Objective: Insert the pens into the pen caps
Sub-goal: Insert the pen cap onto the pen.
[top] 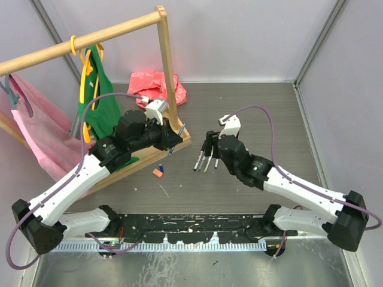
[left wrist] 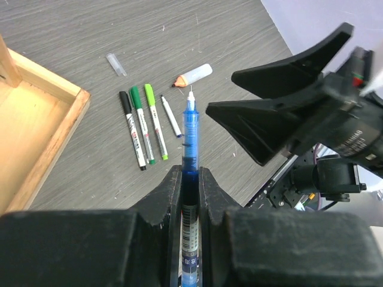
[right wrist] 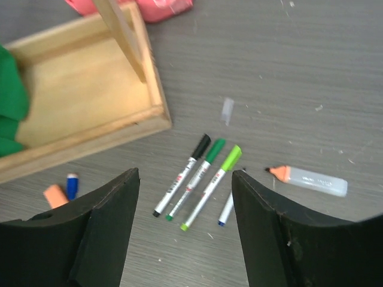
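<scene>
My right gripper is open and will move outward and down past the row of pens onto the clear cap, because the blue pen's tip is bare.
My left gripper is shut on a blue pen, whose bare tip points away over the table. In the top view the left gripper hangs beside the wooden tray. My right gripper is open and empty, hovering above a row of pens: black-capped, dark green, light green and a short white pen with a blue tip. A grey marker with a bare orange tip lies to their right. An orange cap and a blue cap lie left of the row.
A wooden tray with an upright post stands at the left, green and pink clothes hanging from its rail. Red cloth lies behind it. A clear cap rests beyond the pens. The right arm's fingers are close to the blue pen's tip.
</scene>
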Controlling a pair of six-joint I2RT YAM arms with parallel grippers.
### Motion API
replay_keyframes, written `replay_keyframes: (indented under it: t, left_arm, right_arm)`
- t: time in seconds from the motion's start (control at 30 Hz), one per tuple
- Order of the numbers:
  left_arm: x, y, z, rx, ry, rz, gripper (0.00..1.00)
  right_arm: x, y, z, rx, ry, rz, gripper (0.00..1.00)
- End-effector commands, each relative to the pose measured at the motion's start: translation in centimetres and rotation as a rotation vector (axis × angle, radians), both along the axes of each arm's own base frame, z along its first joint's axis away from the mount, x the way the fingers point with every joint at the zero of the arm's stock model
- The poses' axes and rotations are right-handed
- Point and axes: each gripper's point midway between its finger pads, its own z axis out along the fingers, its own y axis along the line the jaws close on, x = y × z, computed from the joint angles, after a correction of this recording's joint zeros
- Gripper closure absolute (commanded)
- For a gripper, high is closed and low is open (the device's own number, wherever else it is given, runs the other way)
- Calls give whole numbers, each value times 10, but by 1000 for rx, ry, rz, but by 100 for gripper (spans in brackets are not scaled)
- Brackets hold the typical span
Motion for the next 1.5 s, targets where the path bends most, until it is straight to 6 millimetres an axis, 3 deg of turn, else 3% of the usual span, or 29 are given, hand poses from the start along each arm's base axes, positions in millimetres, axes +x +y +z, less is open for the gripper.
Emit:
replay_keyframes:
  t: [0.0, 0.2, 0.4, 0.73, 1.07, 1.3, 1.47]
  left_arm:
    - [-1, 9, 12, -9, -51, 20, 100]
    - [-6, 20, 9, -8, -56, 51, 100]
    - [-10, 23, 5, -10, -48, 51, 100]
    - [-18, 29, 0, 0, -52, 45, 100]
    - [-26, 29, 2, -21, -52, 22, 100]
    - [-32, 33, 4, -45, -49, 28, 100]
    - [-36, 35, 4, -49, -43, 25, 100]
  right_arm:
    - [12, -8, 1, -15, 83, -74, 30]
    - [35, -8, -10, 10, 215, -46, 28]
    - [47, 13, -23, -55, 300, 118, 26]
    - [109, 1, -32, -136, 329, -16, 28]
    - [147, -3, -67, -190, 398, -99, 40]
    - [165, 5, -110, -254, 504, -93, 45]
    - [175, 5, -123, -266, 516, -127, 47]
